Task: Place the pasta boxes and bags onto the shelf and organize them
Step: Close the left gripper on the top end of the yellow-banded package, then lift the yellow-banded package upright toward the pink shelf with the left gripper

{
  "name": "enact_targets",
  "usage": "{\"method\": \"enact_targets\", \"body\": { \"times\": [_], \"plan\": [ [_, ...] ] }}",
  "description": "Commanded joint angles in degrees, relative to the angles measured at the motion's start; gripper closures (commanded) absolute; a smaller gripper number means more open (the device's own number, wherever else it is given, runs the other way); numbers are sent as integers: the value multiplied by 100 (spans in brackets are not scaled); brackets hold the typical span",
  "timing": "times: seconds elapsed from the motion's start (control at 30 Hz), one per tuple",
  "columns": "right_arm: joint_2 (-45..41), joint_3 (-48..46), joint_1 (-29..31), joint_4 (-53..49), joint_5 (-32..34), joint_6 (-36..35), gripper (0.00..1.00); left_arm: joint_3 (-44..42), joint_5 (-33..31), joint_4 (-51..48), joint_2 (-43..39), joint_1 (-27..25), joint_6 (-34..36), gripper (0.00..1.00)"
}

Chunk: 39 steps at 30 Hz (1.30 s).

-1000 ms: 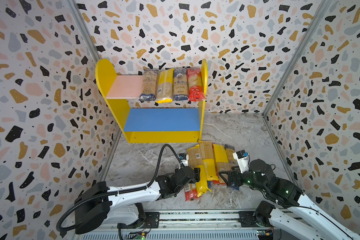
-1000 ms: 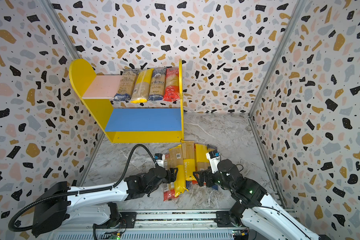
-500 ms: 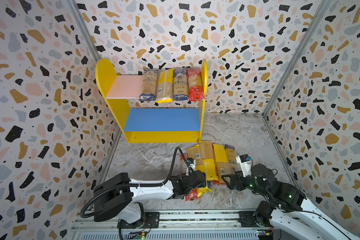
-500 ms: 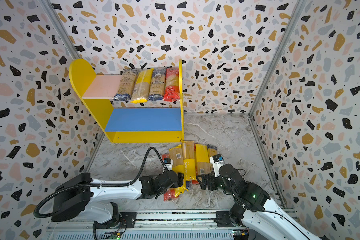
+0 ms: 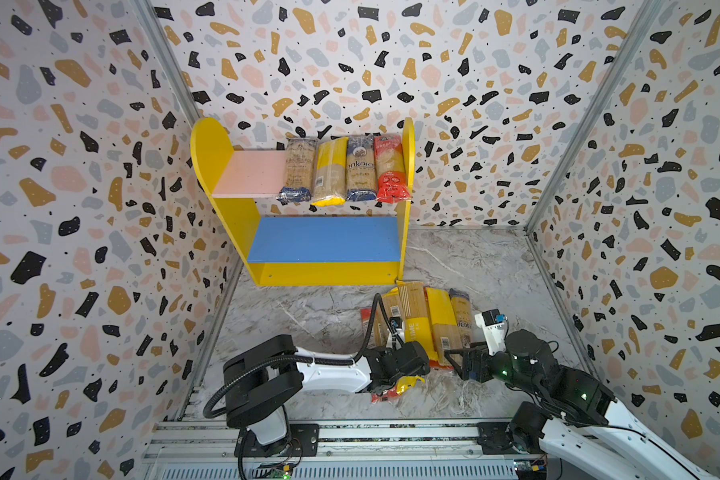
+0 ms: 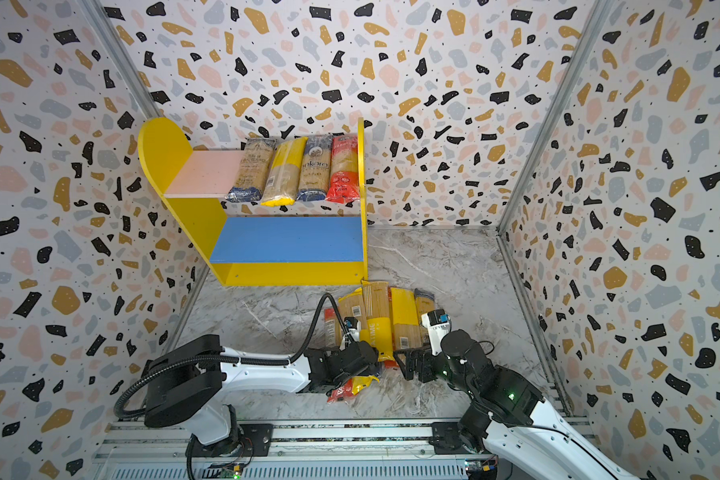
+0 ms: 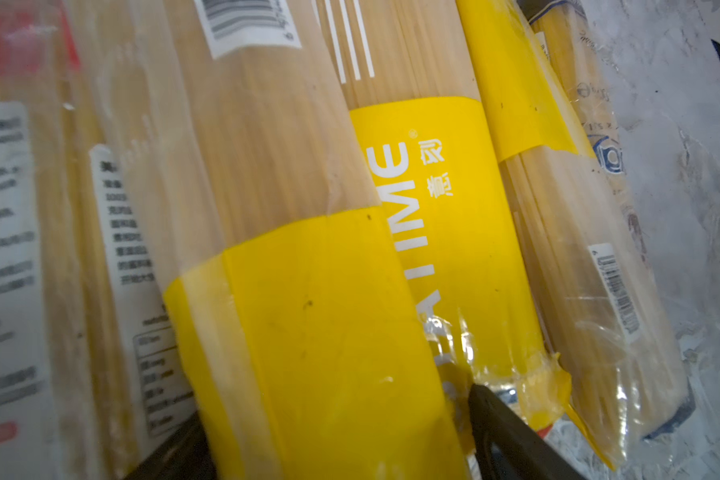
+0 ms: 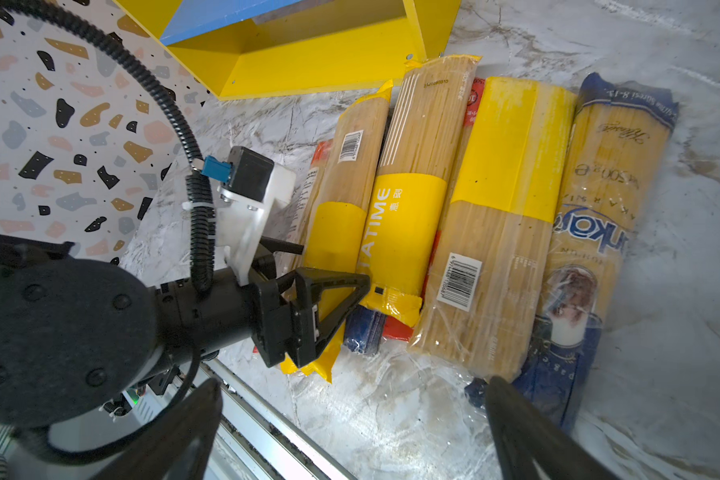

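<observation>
The fingers are already around both edges of the bag, so the left gripper needs to move a little up and to the left next, then close across the yellow band (image 7: 336, 400) of the clear spaghetti bag between them.
Several pasta bags (image 5: 422, 322) lie side by side on the marble floor in front of the shelf (image 5: 325, 272). Several more bags (image 5: 344, 170) lie on its pink upper board, at the right; the blue lower board is bare. My left gripper (image 7: 333, 449) is low at the pile's near end, jaws wide and close on either side of a yellow-banded bag (image 7: 308, 332). From the right wrist its fingers (image 8: 333, 286) straddle that bag (image 8: 337, 232). My right gripper (image 8: 350, 436) hangs open over bare floor by the blue Ankara bag (image 8: 599, 216), holding nothing.
Terrazzo-patterned walls close in the cell on three sides. An aluminium rail (image 5: 350, 436) runs along the front edge, carrying both arm bases. The left arm's black cable (image 5: 375, 324) loops over the pile's left side. Bare marble floor (image 5: 300, 316) lies left of the pile.
My left arm has swung in, bringing its gripper rightwards onto the near end of the yellow-banded bag. The right arm has drawn back slightly toward the front. The pile has hardly shifted.
</observation>
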Motion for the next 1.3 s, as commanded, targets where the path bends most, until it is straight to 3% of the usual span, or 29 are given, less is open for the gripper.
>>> {"method": "enact_targets", "body": {
  "times": [0.0, 0.3, 0.57, 0.67, 1.27],
  "plan": [
    [-79, -1, 21, 39, 110, 73, 1, -36, 481, 303, 460, -27, -28, 21],
    [38, 25, 22, 70, 123, 31, 1, -383, 595, 623, 344, 67, -45, 67],
    [329, 283, 22, -63, 447, -82, 1, -707, 376, 518, -629, 130, 356, 87],
    [475, 426, 22, -71, 474, -141, 1, -830, 299, 575, -1083, 177, 605, 100],
    [1714, 1104, 40, 907, -109, -577, 1, -1077, -648, -572, -4432, 448, 1879, 100]
  ]
}}
